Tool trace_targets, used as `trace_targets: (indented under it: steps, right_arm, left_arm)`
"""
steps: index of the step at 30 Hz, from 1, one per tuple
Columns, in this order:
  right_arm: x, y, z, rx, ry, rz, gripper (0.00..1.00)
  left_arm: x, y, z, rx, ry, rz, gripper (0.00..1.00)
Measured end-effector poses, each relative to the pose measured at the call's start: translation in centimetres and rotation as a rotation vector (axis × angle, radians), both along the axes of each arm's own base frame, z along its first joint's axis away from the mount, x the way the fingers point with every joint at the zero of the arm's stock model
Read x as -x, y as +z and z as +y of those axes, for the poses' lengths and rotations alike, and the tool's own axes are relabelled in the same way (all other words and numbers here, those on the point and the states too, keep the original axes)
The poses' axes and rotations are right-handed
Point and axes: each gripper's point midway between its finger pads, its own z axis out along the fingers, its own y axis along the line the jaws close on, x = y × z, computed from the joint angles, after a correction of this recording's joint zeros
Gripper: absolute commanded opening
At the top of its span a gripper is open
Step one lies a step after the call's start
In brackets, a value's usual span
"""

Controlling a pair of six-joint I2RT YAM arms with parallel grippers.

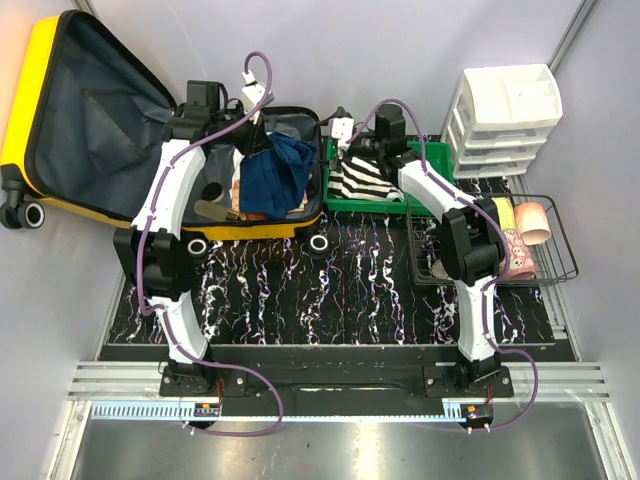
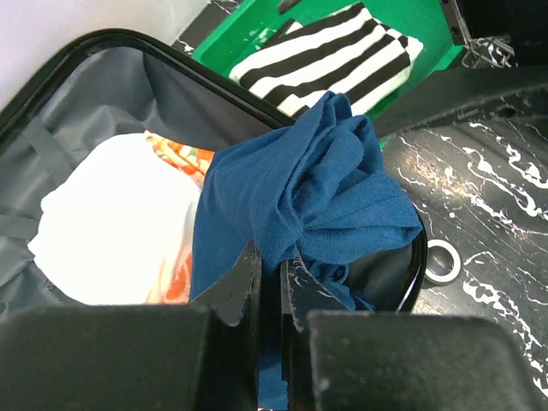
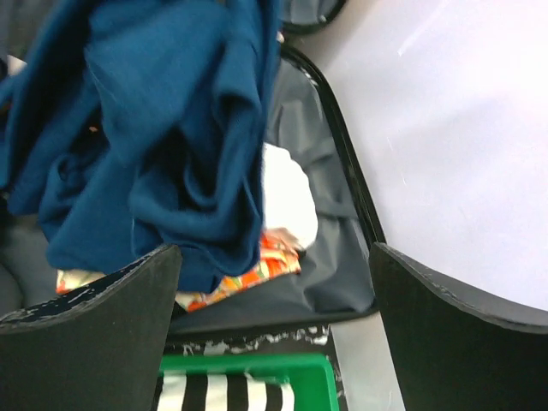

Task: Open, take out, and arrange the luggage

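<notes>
The blue garment's bunched cloth hangs over the luggage's lower half, beside the white garment (image 2: 111, 223), so the left gripper will next go down toward it and open to let the blue garment go.
The yellow luggage (image 1: 20, 110) lies open at the back left, its grey-lined lid leaning on the wall. My left gripper (image 1: 253, 138) hangs over the lower half, shut on a blue garment (image 1: 275, 175). In the left wrist view the cloth (image 2: 317, 188) bunches out from between the pinched fingers (image 2: 272, 257). Under it lie a white garment (image 2: 111, 223) and an orange patterned cloth (image 2: 184, 158). My right gripper (image 1: 352, 150) stands open and holds nothing; its fingers are wide apart (image 3: 274, 253), with the blue garment (image 3: 154, 128) hanging just beyond its left finger.
A green tray (image 1: 370, 205) holding a black-and-white striped cloth (image 1: 362, 180) sits right of the luggage. A white drawer unit (image 1: 505, 120) stands at the back right. A wire basket (image 1: 500, 240) with a pink cup (image 1: 533, 220) is beside it. A black marbled mat (image 1: 340, 290) covers the table.
</notes>
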Motion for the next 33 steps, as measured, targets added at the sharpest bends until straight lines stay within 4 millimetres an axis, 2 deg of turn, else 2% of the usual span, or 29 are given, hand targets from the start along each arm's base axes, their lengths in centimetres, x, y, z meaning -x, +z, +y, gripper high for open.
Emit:
trace_targets:
  steps: [5,9,14,19,21,24,25,28,29,33]
  right_arm:
    - [2.5,0.3,2.3,-0.003,0.095,-0.071,1.00]
    - [4.1,-0.8,2.5,-0.003,0.149,-0.054,1.00]
    - [6.2,-1.7,2.5,0.027,0.225,-0.067,1.00]
    - [7.3,-2.3,3.5,0.064,0.258,-0.067,1.00]
    - [7.2,-2.2,4.3,0.072,0.258,-0.074,1.00]
    - [6.9,-2.4,5.1,0.083,0.251,-0.080,0.92]
    - [6.9,-2.6,5.2,0.086,0.250,-0.081,0.84]
    - [6.4,-3.8,5.2,0.112,0.232,-0.081,0.79]
    - [6.2,-4.4,5.1,0.125,0.222,-0.074,0.81]
    - [5.5,-6.6,4.6,0.175,0.184,-0.047,0.86]
  left_arm:
    - [0.8,-1.7,-0.6,-0.033,-0.035,0.030,0.00]
    - [1.2,-3.0,-0.5,-0.046,-0.037,0.057,0.00]
    - [1.1,-2.9,-0.8,-0.050,-0.048,0.046,0.00]
    - [1.2,-3.3,-1.2,-0.058,-0.072,0.034,0.00]
    - [1.4,-4.2,-1.3,-0.069,-0.085,0.042,0.00]
    - [2.0,-6.0,-1.4,-0.093,-0.107,0.065,0.00]
    - [2.1,-6.6,-1.3,-0.101,-0.112,0.072,0.00]
    - [2.6,-8.5,-1.0,-0.136,-0.130,0.087,0.19]
    - [2.7,-8.9,-0.9,-0.147,-0.135,0.088,0.31]
    - [3.3,-11.7,-0.1,-0.221,-0.181,0.079,0.53]
